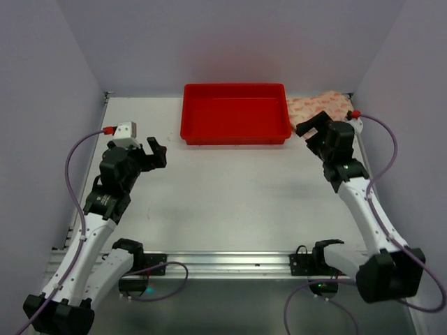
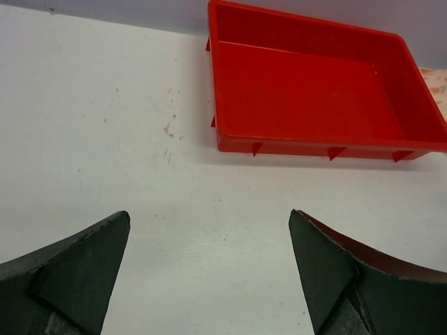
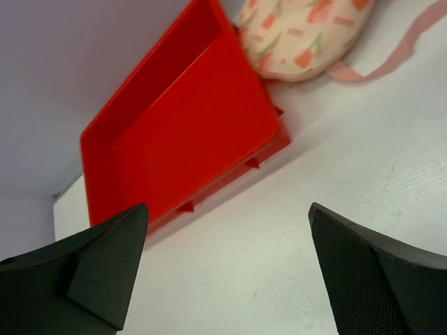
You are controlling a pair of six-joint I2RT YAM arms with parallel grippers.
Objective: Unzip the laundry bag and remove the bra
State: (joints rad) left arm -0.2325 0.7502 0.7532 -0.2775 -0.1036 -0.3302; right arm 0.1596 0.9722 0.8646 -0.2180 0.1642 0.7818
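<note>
My right gripper's open fingers come down and outward onto the laundry bag's near edge (image 1: 298,121) (image 3: 304,70) beside the red tray next. The bag still lies beyond them.
The laundry bag (image 1: 319,106), cream with a salmon-pink print, lies shut at the back right, just right of the red tray. It also shows at the top of the right wrist view (image 3: 304,31), with a pink strap (image 3: 394,52) trailing from under it. The bra is hidden. My right gripper (image 1: 312,130) is open and empty, just in front of the bag and apart from it. My left gripper (image 1: 158,152) is open and empty over the left of the table, far from the bag. In the left wrist view only a sliver of the bag (image 2: 437,80) shows past the tray.
An empty red tray (image 1: 235,137) stands at the back centre, also in the left wrist view (image 2: 314,148) and the right wrist view (image 3: 195,118). Walls close the table (image 1: 230,202) on the left, back and right. A metal rail runs along the near edge.
</note>
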